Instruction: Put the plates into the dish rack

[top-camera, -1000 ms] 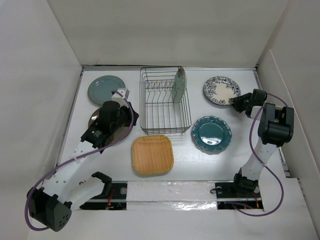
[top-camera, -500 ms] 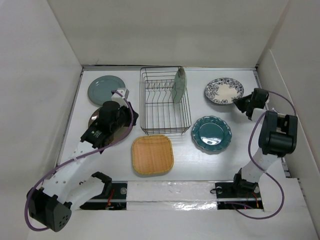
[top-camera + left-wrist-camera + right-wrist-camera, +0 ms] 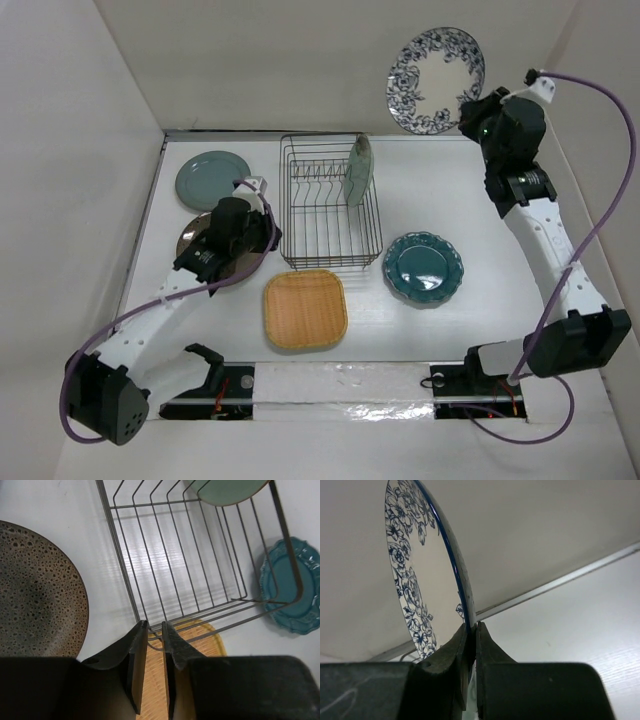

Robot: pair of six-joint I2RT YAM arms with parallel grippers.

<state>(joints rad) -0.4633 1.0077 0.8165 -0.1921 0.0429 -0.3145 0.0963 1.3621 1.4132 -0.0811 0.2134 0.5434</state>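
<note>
The slots beside the pale mint plate (image 3: pixel 357 170) are empty. My right gripper should next turn, move toward the rack (image 3: pixel 284 200) and down, and release the plate into them.
My right gripper (image 3: pixel 472 108) (image 3: pixel 472 625) is shut on the rim of the white plate with the blue floral rim (image 3: pixel 435 78) (image 3: pixel 415 595). It holds the plate on edge, high in front of the back wall. The black wire dish rack (image 3: pixel 284 200) (image 3: pixel 118 555) holds the pale mint plate (image 3: pixel 357 170) (image 3: pixel 225 489) upright. My left gripper (image 3: pixel 266 232) (image 3: pixel 154 625) hovers at the rack's near left corner, jaws a narrow slit apart and empty. The brown plate (image 3: pixel 196 235) (image 3: pixel 35 590) lies partly under that arm. Flat on the table are the grey-teal plate (image 3: pixel 213 180), the orange-tan plate (image 3: pixel 305 308) (image 3: pixel 212 642) and the dark teal plate (image 3: pixel 423 266) (image 3: pixel 295 595).
White walls close in the table on the left, back and right. The right arm's purple cable (image 3: pixel 610 190) loops out on the right.
The right arm has lifted the floral plate off the table, up in front of the back wall. The left gripper has shifted slightly toward the rack and its jaws have parted a little.
</note>
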